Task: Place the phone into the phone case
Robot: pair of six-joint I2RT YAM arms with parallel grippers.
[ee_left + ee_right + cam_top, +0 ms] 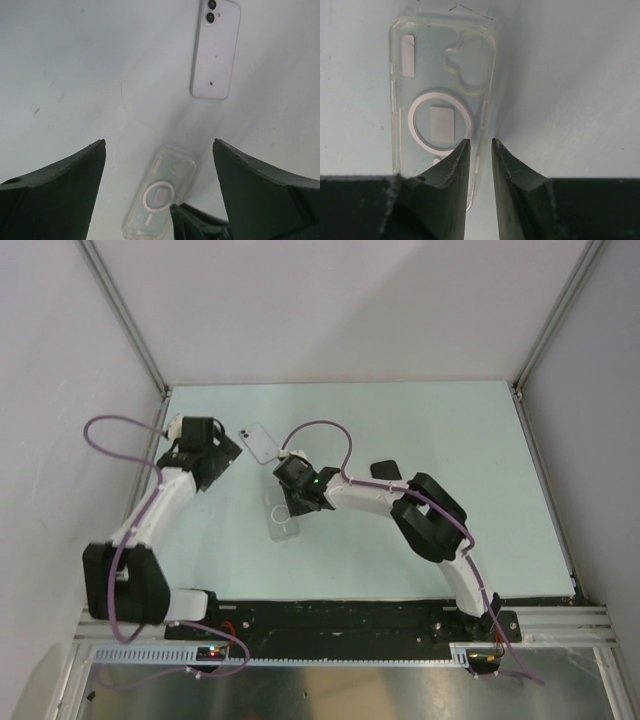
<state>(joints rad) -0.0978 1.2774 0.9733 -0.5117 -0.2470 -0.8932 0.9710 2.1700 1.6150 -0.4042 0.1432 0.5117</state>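
Observation:
My left gripper needs to move across and down next, with its fingers astride the long sides of the lilac phone, because the phone is below it and to its right in the top view.
The lilac phone lies back up on the table, its cameras at the top. My left gripper hovers just left of it, open and holding nothing. The clear phone case lies flat nearer the arms, with a white ring in its middle. My right gripper is down at the case. Its jaws are narrowed and straddle the case's right rim, one fingertip inside the case and one outside it. A thin gap still shows beside the rim.
The pale green table is bordered by grey walls and metal frame posts. The right gripper's dark fingers show at the case's lower corner in the left wrist view. A purple cable loops over each arm.

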